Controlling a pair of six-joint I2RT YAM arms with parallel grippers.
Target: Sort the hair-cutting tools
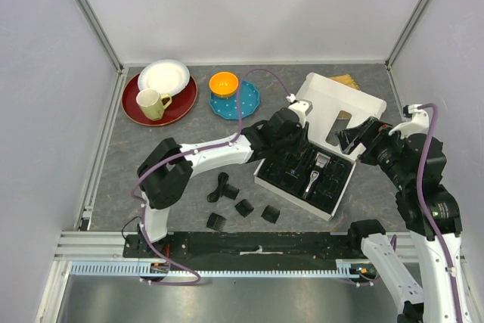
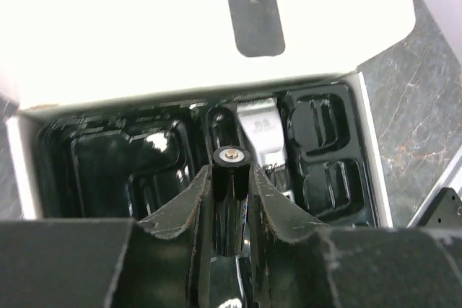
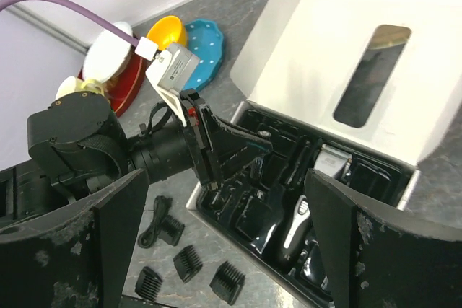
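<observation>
My left gripper moves down toward the narrow slot [image 2: 223, 128] beside the clipper's silver head next and releases the short black cylinder [image 2: 231, 178] there, since that slot is empty.
My left gripper [image 1: 293, 138] hangs over the black moulded tray [image 1: 291, 175] and is shut on a short black cylinder [image 2: 231, 178] with a metal tip. The black-and-silver clipper [image 1: 316, 172] lies in the tray, just beyond the cylinder in the left wrist view [image 2: 261, 131]; it also shows in the right wrist view [image 3: 303, 223]. Several black comb attachments [image 1: 244, 207] and the coiled cord [image 1: 218, 187] lie on the table left of the box, and show in the right wrist view as combs [image 3: 189, 261] and cord [image 3: 153, 226]. My right gripper [image 1: 350, 138] is open and empty above the tray's right end.
The white box lid [image 1: 336, 104] stands open behind the tray. At the back left are a red plate [image 1: 181, 105], a white plate [image 1: 164, 76] and a yellow mug [image 1: 151, 103]. An orange bowl [image 1: 224, 82] sits on a blue plate [image 1: 246, 100].
</observation>
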